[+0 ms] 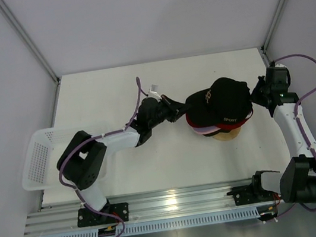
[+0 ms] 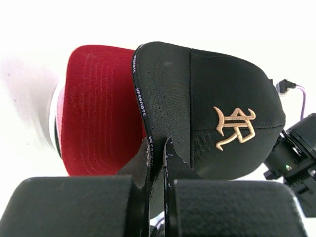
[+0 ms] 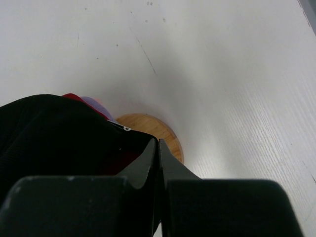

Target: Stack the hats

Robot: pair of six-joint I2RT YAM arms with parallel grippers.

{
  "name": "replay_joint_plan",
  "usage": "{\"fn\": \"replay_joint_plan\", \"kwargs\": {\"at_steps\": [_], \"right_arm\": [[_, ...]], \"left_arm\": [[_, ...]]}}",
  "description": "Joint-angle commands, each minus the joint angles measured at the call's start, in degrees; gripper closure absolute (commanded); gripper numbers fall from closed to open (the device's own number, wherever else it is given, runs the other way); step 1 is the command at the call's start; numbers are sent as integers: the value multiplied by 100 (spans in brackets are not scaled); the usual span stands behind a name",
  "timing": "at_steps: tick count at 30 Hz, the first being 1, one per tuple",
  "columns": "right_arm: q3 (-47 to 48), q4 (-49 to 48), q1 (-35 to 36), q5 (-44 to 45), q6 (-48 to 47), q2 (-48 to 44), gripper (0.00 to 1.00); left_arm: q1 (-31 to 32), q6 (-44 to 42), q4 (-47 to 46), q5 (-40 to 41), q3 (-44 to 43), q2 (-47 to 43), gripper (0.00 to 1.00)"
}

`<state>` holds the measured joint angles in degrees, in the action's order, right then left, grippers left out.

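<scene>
The red hat's edge sticks out past the black hat's edge. My left gripper needs to pull toward the white basket first and then let go, to get the black hat's edge over the red hat's edge.
The hats sit in a stack on a round wooden stand (image 1: 228,137) right of centre. On top lies a black hat (image 1: 224,99) with a gold logo (image 2: 234,126). My left gripper (image 1: 177,115) is shut on its brim, which runs down between the jaws (image 2: 157,143). A red hat (image 2: 98,113) lies just beneath, and a white edge (image 2: 55,123) shows under that. Lavender and red rims (image 1: 205,129) peek out lower in the stack. My right gripper (image 1: 254,98) is shut at the black hat's back edge (image 3: 54,133), which runs into the jaws (image 3: 158,142) and is drawn to a point there.
A white mesh basket (image 1: 35,159) stands at the table's left edge beside the left arm. The stand's wooden base (image 3: 163,133) shows just past the right fingers. Grey walls close in the table at the back and on both sides.
</scene>
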<state>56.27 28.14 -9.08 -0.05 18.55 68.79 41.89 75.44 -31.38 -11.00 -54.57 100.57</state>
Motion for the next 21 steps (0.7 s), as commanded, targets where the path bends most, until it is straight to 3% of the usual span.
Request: {"fn": "replay_joint_plan", "kwargs": {"at_steps": [1, 10, 21], "right_arm": [[-257, 596, 73, 682, -62, 328, 100], [-256, 904, 91, 840, -26, -129, 100], [-538, 974, 91, 787, 149, -569, 100]], "left_arm": [[-93, -1118, 1861, 1239, 228, 534, 99], [-102, -2225, 4199, 2057, -406, 323, 99], [-32, -3017, 4350, 2436, 16, 173, 99]]}}
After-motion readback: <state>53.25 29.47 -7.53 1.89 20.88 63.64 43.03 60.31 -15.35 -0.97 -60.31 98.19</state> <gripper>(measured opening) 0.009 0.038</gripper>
